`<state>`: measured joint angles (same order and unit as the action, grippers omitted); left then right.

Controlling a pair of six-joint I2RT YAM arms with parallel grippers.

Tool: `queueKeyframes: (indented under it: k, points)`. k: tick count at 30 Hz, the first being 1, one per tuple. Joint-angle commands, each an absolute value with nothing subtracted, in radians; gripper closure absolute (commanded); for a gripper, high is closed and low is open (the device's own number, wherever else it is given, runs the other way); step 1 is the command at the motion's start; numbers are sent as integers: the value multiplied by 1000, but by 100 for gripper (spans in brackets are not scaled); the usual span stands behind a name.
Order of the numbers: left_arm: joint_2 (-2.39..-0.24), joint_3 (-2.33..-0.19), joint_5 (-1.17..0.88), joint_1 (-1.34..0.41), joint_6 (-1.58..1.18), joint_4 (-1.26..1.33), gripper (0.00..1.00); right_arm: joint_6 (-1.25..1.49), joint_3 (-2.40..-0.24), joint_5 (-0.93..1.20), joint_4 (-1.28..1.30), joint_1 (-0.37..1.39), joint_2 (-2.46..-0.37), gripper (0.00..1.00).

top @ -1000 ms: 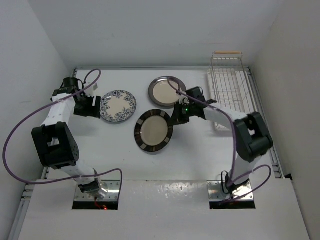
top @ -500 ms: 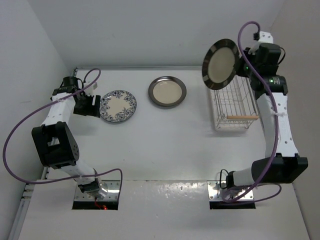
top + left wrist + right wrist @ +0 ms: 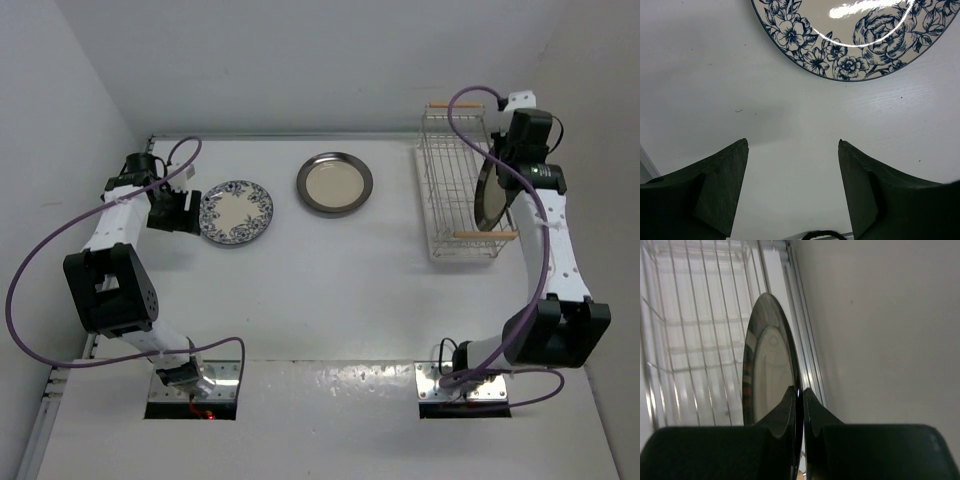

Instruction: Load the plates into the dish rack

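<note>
My right gripper next lowers the upright striped-rim plate onto the rack wires by the wall [image 3: 472, 192] [image 3: 736, 357] and releases its rim, as the wires lie beneath both.
My right gripper [image 3: 508, 168] is shut on the rim of the striped-rim plate [image 3: 492, 192] and holds it on edge over the right side of the dish rack [image 3: 450, 190]. In the right wrist view the plate [image 3: 767, 370] stands upright between my fingers [image 3: 790, 407], with the rack wires [image 3: 695, 330] beneath it. The blue floral plate [image 3: 237, 212] lies flat at the left. My left gripper [image 3: 184, 212] is open and low on the table just left of it; in the left wrist view the plate's edge [image 3: 850, 45] lies ahead of my gripper [image 3: 792, 145]. The grey-rimmed plate [image 3: 334, 183] lies flat at the back middle.
The rack stands at the back right, close to the right wall [image 3: 590, 120], with wooden handle bars at its far end [image 3: 452, 104] and near end [image 3: 485, 235]. White walls close in the table on the left, back and right.
My right arm picked the striped-rim plate off the table, carried it up to the rack, then turned it on edge and lowered it toward the rack's right side. The left arm stayed still.
</note>
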<state>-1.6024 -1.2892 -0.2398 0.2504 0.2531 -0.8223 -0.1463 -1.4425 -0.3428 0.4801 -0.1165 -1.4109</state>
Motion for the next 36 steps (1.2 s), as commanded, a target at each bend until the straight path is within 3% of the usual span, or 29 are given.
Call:
queueKeyframes:
  k: [1,19,36]
  points:
    - [-1603,-1318,-262,261,253,-818,23,-239,-1390,-425,272,-120,-1371,100]
    - [-1594,-1318,-272,261,253,-818,23,-445,-1233,-385,78,-118,-1404,100]
    - [-1612,-1318,-272,261,253,-827,23,-275,-1042,-215,63,-225,-1318,100]
